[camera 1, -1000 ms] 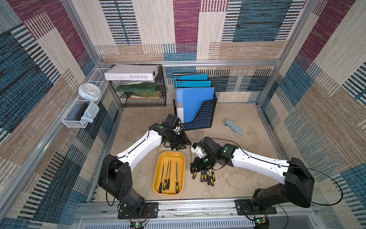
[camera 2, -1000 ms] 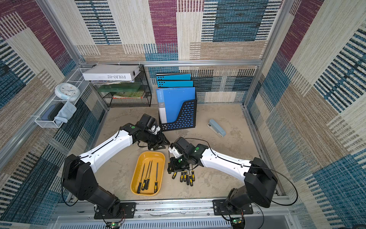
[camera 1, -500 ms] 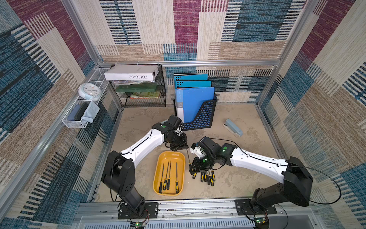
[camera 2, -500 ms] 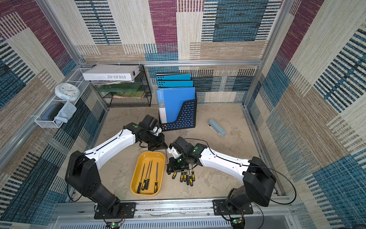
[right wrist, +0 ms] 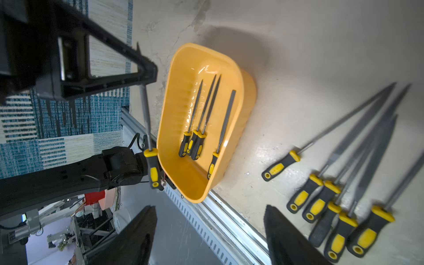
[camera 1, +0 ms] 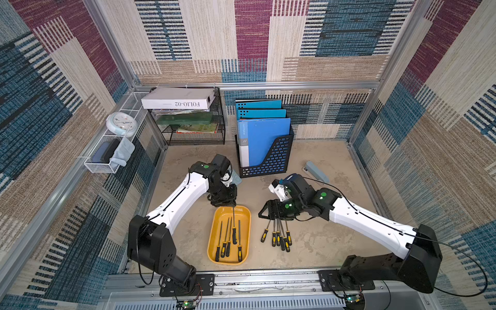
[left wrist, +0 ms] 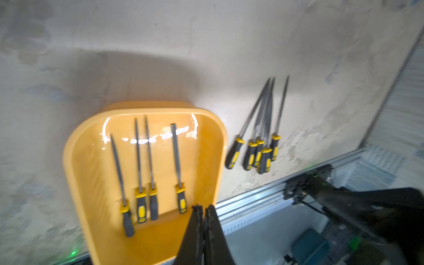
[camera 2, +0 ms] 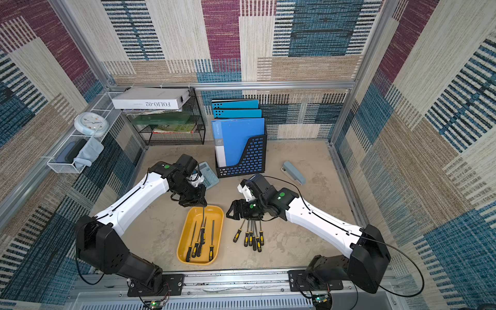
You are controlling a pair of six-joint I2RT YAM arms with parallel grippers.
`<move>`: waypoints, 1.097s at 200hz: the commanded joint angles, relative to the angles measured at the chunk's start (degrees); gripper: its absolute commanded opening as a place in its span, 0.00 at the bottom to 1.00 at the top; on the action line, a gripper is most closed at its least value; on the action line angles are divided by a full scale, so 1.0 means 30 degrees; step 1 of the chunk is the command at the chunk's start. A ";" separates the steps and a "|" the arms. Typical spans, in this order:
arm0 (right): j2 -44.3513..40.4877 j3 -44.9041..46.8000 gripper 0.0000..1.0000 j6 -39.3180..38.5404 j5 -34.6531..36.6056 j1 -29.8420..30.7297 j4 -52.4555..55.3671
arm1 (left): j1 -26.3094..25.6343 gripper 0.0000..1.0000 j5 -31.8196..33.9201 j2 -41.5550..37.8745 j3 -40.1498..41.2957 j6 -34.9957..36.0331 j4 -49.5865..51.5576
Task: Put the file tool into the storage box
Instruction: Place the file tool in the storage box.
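Observation:
The bare tray bottom on the wire-basket side lies below and back from the left gripper, so the gripper should go down and back over it and let go of the file tool's tip.
The storage box [camera 1: 212, 241] is a shallow orange-yellow tray near the front rail, and several black-and-yellow files lie in it. My left gripper [camera 1: 233, 204] is shut on the metal tip of one file tool [camera 1: 233, 217]. That file hangs handle-down over the tray's far end, also seen in the right wrist view as the file tool [right wrist: 146, 119]. In the left wrist view the left gripper [left wrist: 203, 207] has its jaws pressed together. My right gripper [camera 1: 261, 213] stands open and empty above the tips of several loose files [camera 1: 279, 236], to the right of the tray.
A black perforated folder holder [camera 1: 264, 163] with blue folders stands behind the arms. A calculator [camera 2: 208, 174] lies by it and a grey stapler [camera 1: 316, 171] to its right. A wire rack [camera 1: 193, 131] stands at the back left, a white wire basket [camera 1: 107, 158] on the left wall.
The right gripper has opened and let go of the file. The left gripper has shut on the file's tip and carried it left, over the tray.

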State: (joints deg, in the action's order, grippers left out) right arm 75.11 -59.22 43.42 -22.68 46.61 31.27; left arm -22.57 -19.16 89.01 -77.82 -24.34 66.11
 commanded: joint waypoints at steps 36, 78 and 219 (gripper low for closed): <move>0.0206 0.1428 0.79 0.0443 0.0830 -0.0679 0.2076 | 0.0074 0.02 0.6177 0.1240 0.1983 0.1467 0.1460; 0.1326 0.1777 0.73 -0.0238 0.0743 -0.0771 0.2822 | 0.0022 0.02 0.6704 0.2047 0.2576 0.1029 0.0221; 0.1510 0.4282 0.62 0.0212 0.2373 -0.0800 0.3224 | -0.0493 0.08 0.6496 0.3121 0.4261 0.0058 -0.1564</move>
State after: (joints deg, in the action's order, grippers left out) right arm 79.22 -46.94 43.99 -17.37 44.18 39.38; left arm -23.86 -0.34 97.95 -65.49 -23.59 61.52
